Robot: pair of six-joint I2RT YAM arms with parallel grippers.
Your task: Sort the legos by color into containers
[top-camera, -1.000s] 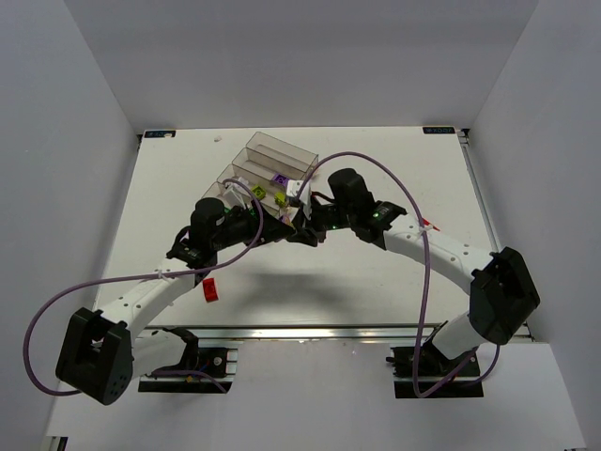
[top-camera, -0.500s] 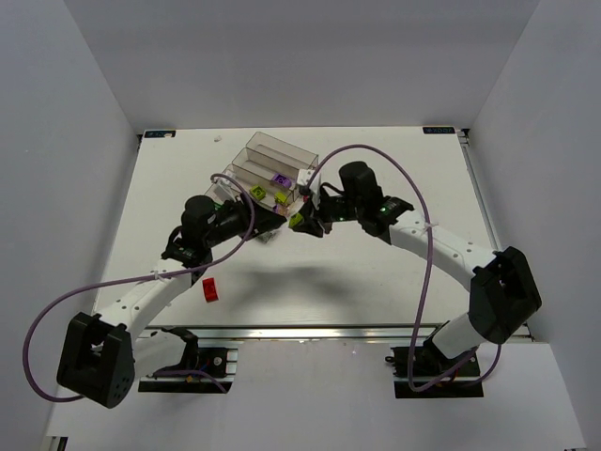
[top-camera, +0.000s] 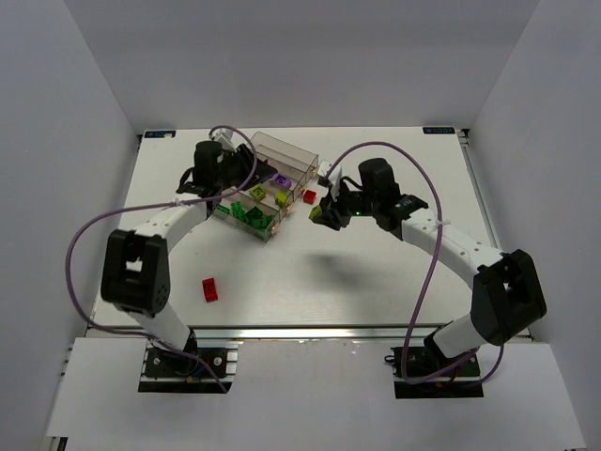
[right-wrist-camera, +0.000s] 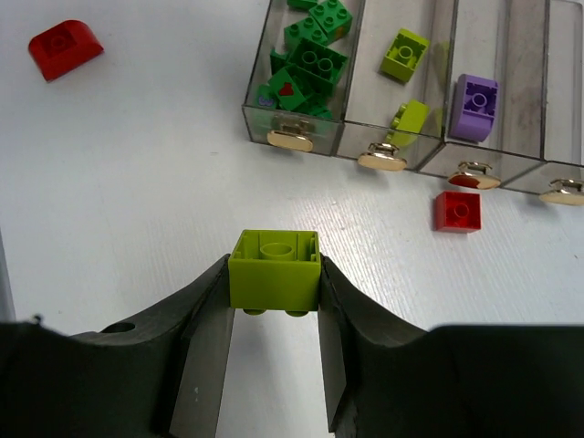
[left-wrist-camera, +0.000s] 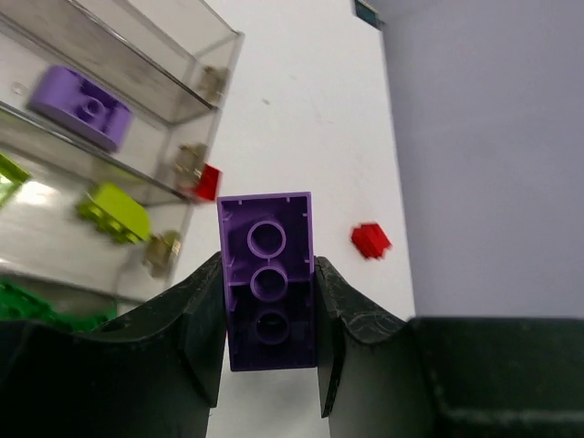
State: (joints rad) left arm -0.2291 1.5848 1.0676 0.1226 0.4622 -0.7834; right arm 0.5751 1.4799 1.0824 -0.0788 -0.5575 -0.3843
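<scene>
I will move my right gripper left in the top view, over the knob end of the lime bin, and release its lego, as lime legos lie there.
The containers are four joined clear bins at the table's middle-left. In the right wrist view, one bin holds dark green legos, the one beside it lime legos, the third a purple lego; the fourth bin looks empty. My left gripper is shut on a purple lego and hovers over the bins' middle. My right gripper is shut on a lime lego above the table, just right of the bins' front.
A red lego lies beside the bins' right ends, also in the right wrist view. A rounded red lego lies near the front left. Another red lego lies on the table farther right. White walls enclose the table.
My left arm has swung from the bins' front to over their middle, carrying the purple lego. My right gripper has drawn back to the right with the lime lego, uncovering the red lego.
</scene>
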